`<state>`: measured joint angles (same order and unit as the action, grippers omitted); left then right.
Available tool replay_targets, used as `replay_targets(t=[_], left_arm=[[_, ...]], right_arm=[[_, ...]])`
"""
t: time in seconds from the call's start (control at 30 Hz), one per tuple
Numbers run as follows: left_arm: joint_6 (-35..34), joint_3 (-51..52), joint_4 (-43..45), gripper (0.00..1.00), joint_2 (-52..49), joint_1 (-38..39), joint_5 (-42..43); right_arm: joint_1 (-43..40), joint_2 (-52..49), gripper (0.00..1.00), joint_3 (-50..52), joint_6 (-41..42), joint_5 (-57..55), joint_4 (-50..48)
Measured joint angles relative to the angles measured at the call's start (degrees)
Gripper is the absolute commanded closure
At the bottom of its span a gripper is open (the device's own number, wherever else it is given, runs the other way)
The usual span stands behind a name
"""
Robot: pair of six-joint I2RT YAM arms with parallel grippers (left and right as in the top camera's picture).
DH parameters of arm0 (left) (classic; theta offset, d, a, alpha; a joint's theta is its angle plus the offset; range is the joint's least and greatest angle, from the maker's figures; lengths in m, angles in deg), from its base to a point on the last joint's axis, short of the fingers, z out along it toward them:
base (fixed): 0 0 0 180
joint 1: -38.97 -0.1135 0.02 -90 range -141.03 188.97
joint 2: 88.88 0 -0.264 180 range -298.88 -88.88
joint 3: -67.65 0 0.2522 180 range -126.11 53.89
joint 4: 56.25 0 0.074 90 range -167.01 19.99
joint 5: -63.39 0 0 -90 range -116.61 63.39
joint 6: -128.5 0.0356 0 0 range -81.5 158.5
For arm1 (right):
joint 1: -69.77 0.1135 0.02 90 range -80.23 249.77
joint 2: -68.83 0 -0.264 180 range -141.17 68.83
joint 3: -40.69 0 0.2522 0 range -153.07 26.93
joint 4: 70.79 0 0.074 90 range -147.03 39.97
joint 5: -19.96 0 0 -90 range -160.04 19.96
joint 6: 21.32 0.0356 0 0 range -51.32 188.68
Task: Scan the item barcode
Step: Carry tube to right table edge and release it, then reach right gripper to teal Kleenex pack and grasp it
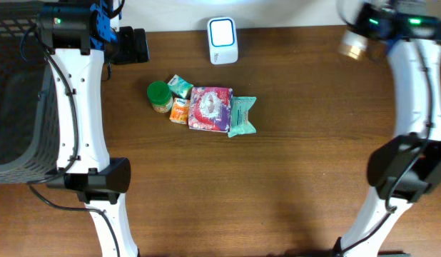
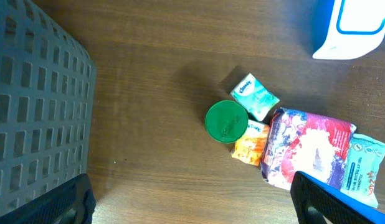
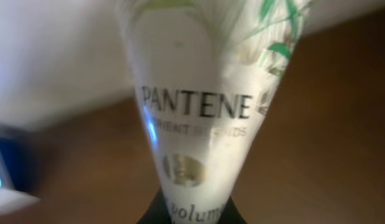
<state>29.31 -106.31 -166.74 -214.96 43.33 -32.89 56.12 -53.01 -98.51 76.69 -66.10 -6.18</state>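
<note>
My right gripper needs to move back and down to the table's right side in the overhead view, which is bare of items, and release the Pantene tube there.
My right gripper (image 3: 192, 216) is shut on the middle of a white Pantene tube (image 3: 199, 106), which fills the right wrist view and points its wide end toward the camera. In the overhead view the Pantene tube (image 1: 352, 46) hangs at the far right of the table, sticking out leftward from my right gripper (image 1: 372, 28). The white scanner (image 1: 222, 41) with its blue-lit face stands at the back middle, well left of the tube. My left gripper (image 1: 138, 45) is open and empty at the back left. No barcode shows.
A cluster lies mid-table: green-lidded jar (image 1: 160, 95), tissue pack (image 1: 180, 86), orange packet (image 1: 179, 111), red-pink bag (image 1: 210, 108), teal wipes pack (image 1: 242, 116). A dark mesh basket (image 1: 17, 107) stands at the left edge.
</note>
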Motion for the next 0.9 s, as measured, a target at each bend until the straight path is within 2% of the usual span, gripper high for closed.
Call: replay_targets(t=[0.03,0.1,0.13,0.27,0.43,0.5,0.53,0.57,0.73,0.8,0.9], left_arm=[[0.0,0.0,0.0,0.01,0.0,0.0,0.0],[0.0,0.0,0.0,0.01,0.0,0.0,0.0],[0.0,0.0,0.0,0.01,0.0,0.0,0.0],[0.0,0.0,0.0,0.01,0.0,0.0,0.0],[0.0,0.0,0.1,0.00,0.0,0.0,0.0],[0.0,0.0,0.0,0.01,0.0,0.0,0.0],[0.0,0.0,0.1,0.01,0.0,0.0,0.0],[0.0,0.0,0.0,0.01,0.0,0.0,0.0],[0.0,0.0,0.0,0.01,0.0,0.0,0.0],[0.0,0.0,0.1,0.01,0.0,0.0,0.0],[0.0,0.0,0.0,0.01,0.0,0.0,0.0]], right_arm=[[-4.4,-0.7,0.96,0.3,-6.3,-0.5,5.2],[-9.0,-1.5,0.96,1.6,-12.7,-1.0,7.5],[-12.7,-2.0,0.96,3.4,-16.2,-1.1,6.6],[-20.3,-2.4,0.96,9.9,-20.3,-1.1,-0.9],[-27.1,-2.6,0.95,18.3,-30.9,-1.6,-10.3],[-27.7,-2.7,0.87,20.5,-32.5,-1.6,-13.7],[-27.8,-2.7,0.66,21.5,-33.1,-1.6,-14.9],[-27.8,-2.7,0.01,22.1,-33.5,-1.6,-15.3],[-27.8,-2.9,0.01,23.0,-31.5,-1.5,-16.2],[-27.7,-2.8,0.01,22.8,-25.7,-1.3,-15.7],[-26.8,0.3,0.01,21.7,-21.7,2.9,-12.9]])
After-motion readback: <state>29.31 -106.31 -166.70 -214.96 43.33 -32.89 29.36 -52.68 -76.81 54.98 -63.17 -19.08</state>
